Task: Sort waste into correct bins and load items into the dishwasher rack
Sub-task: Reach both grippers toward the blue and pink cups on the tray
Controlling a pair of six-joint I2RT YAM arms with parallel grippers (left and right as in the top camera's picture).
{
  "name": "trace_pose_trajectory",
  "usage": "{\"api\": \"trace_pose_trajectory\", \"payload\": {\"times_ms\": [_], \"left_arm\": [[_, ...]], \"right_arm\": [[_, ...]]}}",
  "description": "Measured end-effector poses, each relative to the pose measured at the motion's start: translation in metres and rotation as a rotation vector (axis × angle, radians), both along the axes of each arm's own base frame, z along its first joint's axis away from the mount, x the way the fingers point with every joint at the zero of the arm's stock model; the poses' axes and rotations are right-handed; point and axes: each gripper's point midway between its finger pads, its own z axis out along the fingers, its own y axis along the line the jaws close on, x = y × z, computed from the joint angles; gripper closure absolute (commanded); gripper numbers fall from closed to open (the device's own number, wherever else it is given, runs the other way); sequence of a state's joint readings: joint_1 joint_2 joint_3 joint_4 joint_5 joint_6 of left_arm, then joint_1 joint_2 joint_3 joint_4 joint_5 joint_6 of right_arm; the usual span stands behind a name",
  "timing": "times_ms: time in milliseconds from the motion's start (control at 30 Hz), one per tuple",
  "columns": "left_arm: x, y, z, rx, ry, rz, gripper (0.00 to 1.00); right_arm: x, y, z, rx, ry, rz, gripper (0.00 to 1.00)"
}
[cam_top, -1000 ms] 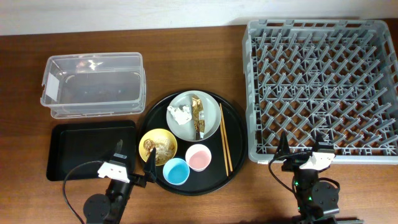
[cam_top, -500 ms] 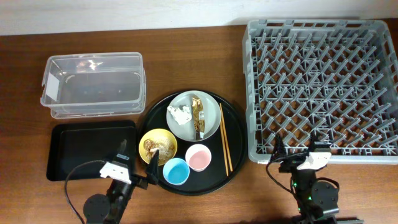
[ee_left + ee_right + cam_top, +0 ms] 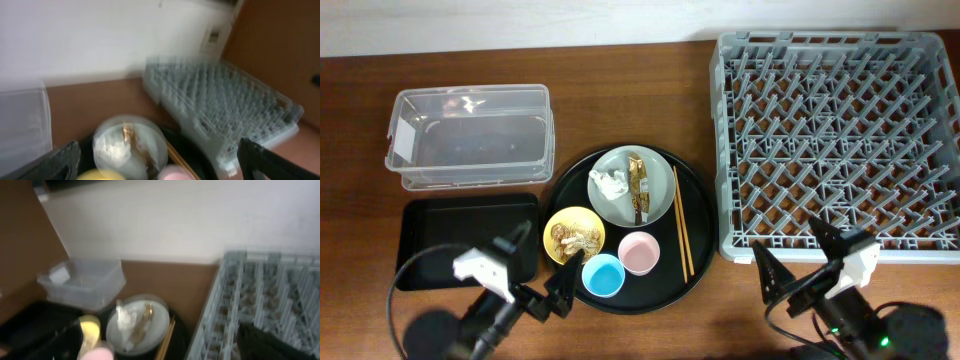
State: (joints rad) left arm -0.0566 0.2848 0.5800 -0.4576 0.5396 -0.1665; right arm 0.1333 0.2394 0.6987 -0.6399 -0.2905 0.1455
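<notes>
Next I will move my left gripper down and to the right in the overhead view, onto the nearest side of the blue cup's rim, as the blue cup's opening faces up.
A grey-green plate on a round black tray holds a crumpled white tissue and a gold-brown wrapper. A yellow bowl holds food scraps. A blue cup, a pink cup and wooden chopsticks lie on the tray. My left gripper is open and empty, just left of the blue cup. My right gripper is open and empty at the front edge of the dishwasher rack. Both wrist views are blurred and show the plate.
A clear plastic tub stands at the back left, with a shallow black rectangular tray in front of it. The rack fills the right side. Bare wooden table lies between the round tray and the rack.
Both arms have swung towards the front edge and lifted, the left base going left and the right base going right. Both grippers stay open and empty. The objects have not moved.
</notes>
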Motion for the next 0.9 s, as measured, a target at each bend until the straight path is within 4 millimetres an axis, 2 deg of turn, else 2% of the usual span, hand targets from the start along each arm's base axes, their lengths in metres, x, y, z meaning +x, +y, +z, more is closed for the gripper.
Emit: {"api": "trace_pose_trajectory", "payload": {"times_ms": [33, 100, 133, 167, 200, 233, 300, 367, 400, 500, 667, 733, 767, 800, 833, 900], "left_arm": [[0.003, 0.000, 0.000, 0.004, 0.067, 0.001, 0.01], [0.015, -0.001, -0.005, 0.016, 0.327, -0.001, 0.01], [0.020, -0.001, -0.007, 0.020, 0.386, -0.001, 0.01], [0.013, -0.002, -0.018, 0.024, 0.501, -0.004, 0.01], [0.028, -0.003, -0.008, 0.024, 0.535, -0.009, 0.01], [0.032, -0.005, -0.008, 0.020, 0.575, -0.020, 0.01], [0.034, -0.012, -0.013, 0.000, 0.642, -0.064, 0.02], [0.032, -0.018, -0.027, -0.010, 0.735, -0.094, 0.11], [0.027, -0.021, -0.038, 0.000, 0.805, -0.103, 0.18], [0.012, -0.023, -0.078, 0.147, 0.979, -0.064, 0.26], [0.013, -0.027, -0.170, 0.380, 1.119, 0.096, 0.37], [0.010, -0.027, -0.203, 0.429, 1.171, 0.133, 0.57], [0.009, -0.023, -0.215, 0.452, 1.199, 0.164, 0.78], [0.010, -0.020, -0.222, 0.467, 1.211, 0.188, 0.93], [0.011, -0.019, -0.226, 0.475, 1.221, 0.201, 0.98], [0.010, -0.017, -0.233, 0.495, 1.252, 0.214, 1.00]], "right_arm": [[0.000, 0.000, 0.005, -0.013, 0.075, 0.001, 0.01], [0.010, 0.001, 0.008, -0.038, 0.233, 0.002, 0.01], [0.011, 0.002, 0.004, -0.051, 0.310, 0.004, 0.01], [0.016, 0.004, 0.004, -0.059, 0.387, 0.012, 0.01], [0.022, 0.006, 0.007, -0.060, 0.426, 0.021, 0.01], [0.024, 0.009, 0.003, -0.059, 0.476, 0.038, 0.01], [0.025, 0.016, -0.006, -0.048, 0.548, 0.076, 0.01], [0.026, 0.024, -0.015, -0.030, 0.608, 0.119, 0.01], [0.027, 0.027, -0.016, -0.024, 0.620, 0.132, 0.02], [0.025, 0.029, -0.016, -0.015, 0.622, 0.149, 0.01], [0.023, 0.031, -0.015, -0.008, 0.628, 0.160, 0.01], [0.022, 0.031, -0.016, -0.008, 0.632, 0.162, 0.01], [0.022, 0.031, -0.016, -0.008, 0.632, 0.162, 0.01], [0.022, 0.031, -0.016, -0.007, 0.634, 0.162, 0.01], [0.022, 0.031, -0.016, -0.008, 0.634, 0.162, 0.01], [0.022, 0.031, -0.016, -0.008, 0.635, 0.162, 0.01]]}}
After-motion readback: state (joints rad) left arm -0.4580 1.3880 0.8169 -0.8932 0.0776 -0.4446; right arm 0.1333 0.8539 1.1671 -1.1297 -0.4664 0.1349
